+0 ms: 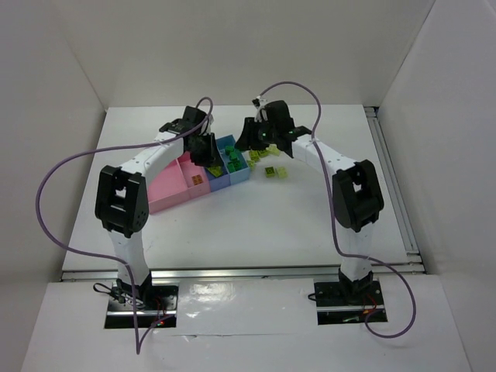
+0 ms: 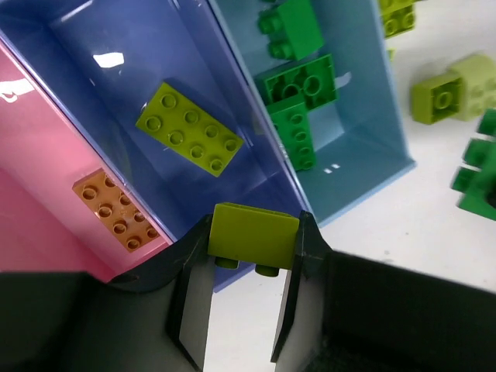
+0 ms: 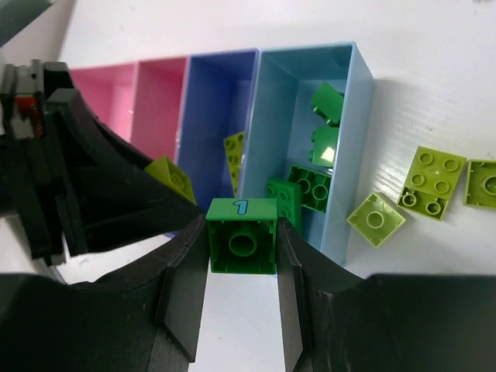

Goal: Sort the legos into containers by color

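Observation:
I need to move my right gripper past the light blue bin's near rim next and let the lego go over its inside, since matching dark green legos lie there.
My left gripper is shut on a yellow-green lego, held just off the near end of the darker blue bin. That bin holds one long yellow-green lego. My right gripper is shut on a dark green lego marked "1", held near the front of the light blue bin, which holds several dark green legos. From above, both grippers hover by the right end of the bin row.
An orange brick lies in the pink bin beside the darker blue one. Loose yellow-green legos lie on the white table right of the bins. The two grippers are close together.

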Controlling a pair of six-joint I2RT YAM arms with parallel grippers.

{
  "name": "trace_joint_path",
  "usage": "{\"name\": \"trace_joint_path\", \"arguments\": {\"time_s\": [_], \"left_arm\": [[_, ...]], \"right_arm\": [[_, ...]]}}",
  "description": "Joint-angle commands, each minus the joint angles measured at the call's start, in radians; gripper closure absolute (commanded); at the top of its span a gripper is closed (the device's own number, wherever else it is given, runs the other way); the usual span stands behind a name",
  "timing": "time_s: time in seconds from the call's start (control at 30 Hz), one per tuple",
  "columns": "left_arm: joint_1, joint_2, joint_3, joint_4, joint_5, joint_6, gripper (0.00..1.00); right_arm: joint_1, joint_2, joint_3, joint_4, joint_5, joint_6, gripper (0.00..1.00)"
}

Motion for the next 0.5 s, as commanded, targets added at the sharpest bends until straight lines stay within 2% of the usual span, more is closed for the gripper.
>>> {"name": "trace_joint_path", "arguments": {"time_s": [0.0, 0.1, 0.13, 0.2, 0.23, 0.27, 0.33, 0.37, 0.43, 0.47], "left_arm": [[-0.004, 0.007, 0.031, -0.034, -0.075, 0.007, 0.94], [-0.004, 0.016, 0.031, -0.023, -0.075, 0.007, 0.77], [-0.004, 0.016, 0.031, -0.023, -0.075, 0.007, 0.61], [-0.004, 0.016, 0.040, -0.023, -0.075, 0.007, 0.49], [-0.014, 0.025, 0.041, -0.023, -0.075, 0.007, 0.35], [-0.014, 0.025, 0.041, -0.023, -0.084, 0.007, 0.27], [-0.014, 0.016, 0.050, -0.023, -0.084, 0.007, 0.19], [-0.014, 0.016, 0.050, -0.023, -0.084, 0.007, 0.13], [-0.014, 0.004, 0.059, -0.023, -0.084, 0.007, 0.08], [-0.014, 0.004, 0.059, -0.023, -0.084, 0.007, 0.08]], "right_arm": [[0.013, 0.042, 0.076, -0.044, 0.053, -0.031, 0.83], [0.022, 0.085, 0.102, -0.020, 0.053, -0.022, 0.81], [0.022, 0.097, 0.114, -0.020, 0.053, -0.022, 0.79], [0.031, 0.140, 0.166, -0.047, 0.062, -0.032, 0.74], [0.031, 0.153, 0.180, -0.047, 0.062, -0.032, 0.68], [0.031, 0.174, 0.191, -0.056, 0.062, -0.032, 0.65], [0.042, 0.184, 0.227, -0.078, 0.053, -0.042, 0.58], [0.042, 0.199, 0.240, -0.087, 0.053, -0.052, 0.50], [0.042, 0.208, 0.260, -0.099, 0.053, -0.061, 0.45], [0.042, 0.208, 0.269, -0.108, 0.066, -0.062, 0.35]]}}
